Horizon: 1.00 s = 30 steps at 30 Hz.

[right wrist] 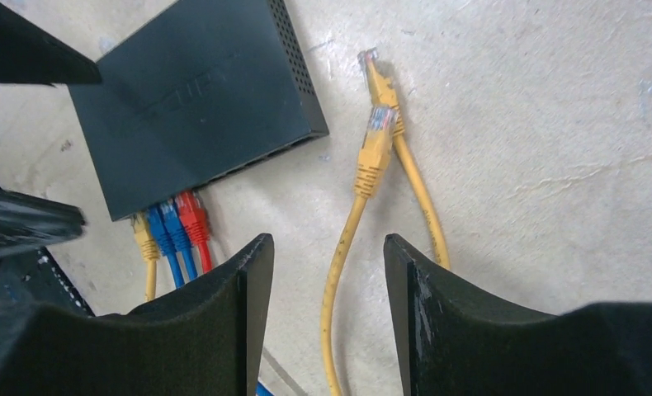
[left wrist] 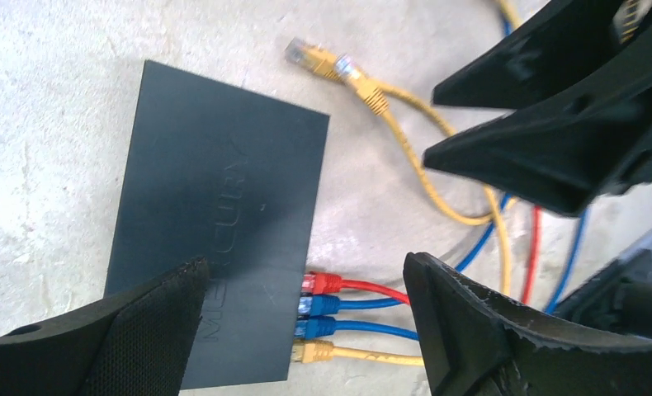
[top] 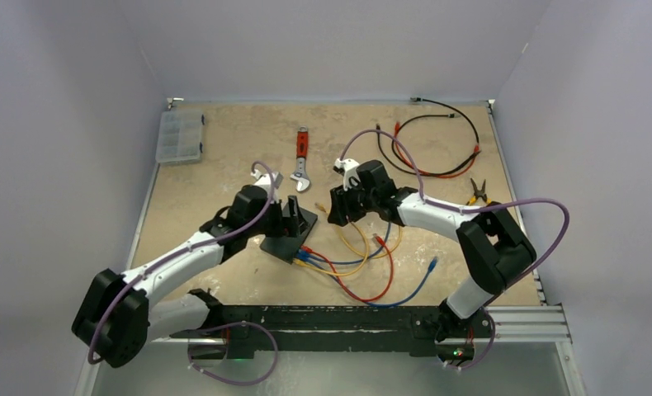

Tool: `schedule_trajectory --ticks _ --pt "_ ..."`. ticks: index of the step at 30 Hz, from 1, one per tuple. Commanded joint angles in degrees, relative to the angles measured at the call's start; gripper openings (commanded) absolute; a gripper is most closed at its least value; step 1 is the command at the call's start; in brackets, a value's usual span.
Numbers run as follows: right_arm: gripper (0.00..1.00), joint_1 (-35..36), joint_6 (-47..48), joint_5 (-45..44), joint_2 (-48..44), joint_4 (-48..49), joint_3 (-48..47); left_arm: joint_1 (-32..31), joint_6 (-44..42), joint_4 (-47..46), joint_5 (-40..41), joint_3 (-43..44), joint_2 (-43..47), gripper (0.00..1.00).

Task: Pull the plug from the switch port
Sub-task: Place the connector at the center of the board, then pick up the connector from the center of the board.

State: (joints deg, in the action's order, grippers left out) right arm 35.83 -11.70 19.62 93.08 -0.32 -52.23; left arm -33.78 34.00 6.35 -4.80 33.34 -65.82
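Next, my right gripper lowers onto the part of the yellow cable behind its plug (right wrist: 351, 221) and closes. The loose yellow cable (right wrist: 378, 136) runs below, lined up between my right gripper's open fingers.
The flat black switch (top: 288, 235) lies on the table. It shows in the left wrist view (left wrist: 215, 198) and the right wrist view (right wrist: 199, 99). A red plug (left wrist: 329, 284), two blue plugs (left wrist: 323, 316) and a yellow plug (left wrist: 314, 352) sit side by side in its ports; the red plug (right wrist: 192, 216) is nearest my right gripper. My left gripper (left wrist: 306, 261) is open above the port edge, its fingers either side of the plugs. My right gripper (right wrist: 324, 243) is open and empty, above a loose yellow cable (right wrist: 378, 136) just right of the switch.
Loose red, blue and yellow cables (top: 364, 264) spread in front of the switch. A red-handled wrench (top: 303, 161) lies behind it. A clear compartment box (top: 180, 137) is at the back left. Black and red leads (top: 438, 140) and pliers (top: 477, 192) are at the back right.
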Motion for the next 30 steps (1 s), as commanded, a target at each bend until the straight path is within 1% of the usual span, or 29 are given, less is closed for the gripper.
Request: schedule_trajectory --ticks 1,5,8,17,19,20,22,24,30 --pt "0.54 2.27 1.00 -7.29 -2.33 -3.51 -0.01 5.69 4.16 -9.59 -12.02 -3.89 5.55 0.89" --pt "0.52 3.64 0.54 -9.61 -1.89 -4.04 0.25 11.28 7.04 -14.58 -19.41 -6.80 8.66 0.90" --pt "0.49 4.55 0.37 -9.47 -0.92 -3.48 0.29 13.85 8.97 -17.75 -23.27 -8.52 10.13 0.90" --pt "0.38 5.91 0.10 -11.09 3.83 -2.42 -1.15 16.37 9.18 -17.77 -24.91 -8.95 12.68 0.90" --pt "0.30 6.15 0.10 -11.18 4.56 -2.32 -1.49 16.46 8.80 -17.44 -24.91 -8.64 12.74 0.91" --pt "0.22 6.25 0.10 -11.18 4.81 -2.24 -1.55 16.53 8.54 -17.21 -24.91 -8.49 12.71 0.91" --pt "0.09 6.48 0.06 -11.09 4.73 -2.28 -1.88 16.60 8.04 -16.41 -24.62 -8.22 12.82 0.91" --pt "0.00 6.52 0.01 -10.97 4.35 -2.40 -2.20 16.68 7.68 -15.87 -24.20 -8.04 12.95 0.91" --pt "0.00 6.55 0.08 -7.68 1.91 -2.58 -3.65 16.88 6.05 -12.94 -22.11 -7.53 14.32 0.91"
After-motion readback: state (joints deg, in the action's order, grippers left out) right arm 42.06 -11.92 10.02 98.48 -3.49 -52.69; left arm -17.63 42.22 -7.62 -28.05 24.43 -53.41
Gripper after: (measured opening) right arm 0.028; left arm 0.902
